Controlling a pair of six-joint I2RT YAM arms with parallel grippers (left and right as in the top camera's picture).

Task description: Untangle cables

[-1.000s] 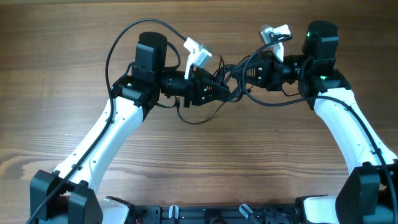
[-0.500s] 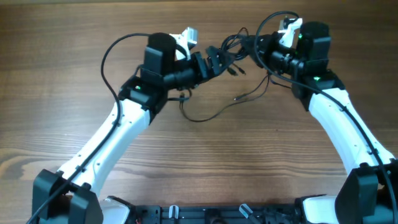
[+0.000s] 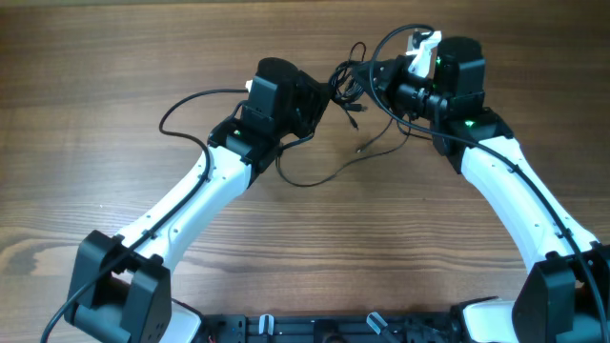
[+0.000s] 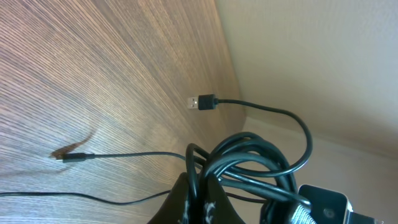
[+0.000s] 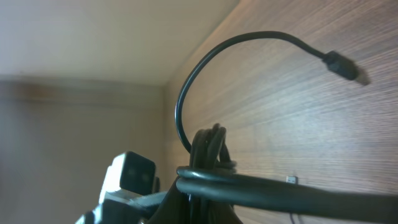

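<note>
Both grippers crowd the bunch. My left gripper will turn, move over the bare wood to its left in the overhead view and let go.
The thin black cables (image 3: 347,80) hang as a tangled bunch between my two grippers at the far middle of the table. My left gripper (image 3: 330,95) is shut on a strand of the looped bunch (image 4: 249,163), with the cable pinched between its fingertips (image 4: 198,177). From the other side, my right gripper (image 3: 374,80) is shut on the same bunch (image 5: 208,146). One end with a USB plug (image 4: 202,102) sticks out in the air. Another end (image 5: 342,65) arcs over the table. A loose length (image 3: 329,175) trails on the wood below, ending in a small plug (image 3: 360,150).
The wooden table (image 3: 114,114) ends at a far edge close behind the grippers, with a pale wall (image 4: 323,56) beyond. A thick black arm wire (image 3: 186,103) loops out to the left of the left arm. The arm bases (image 3: 305,329) sit at the near edge.
My left gripper has moved toward the far edge and then shut on the cable bunch. The right gripper shifted a little left, still holding it.
</note>
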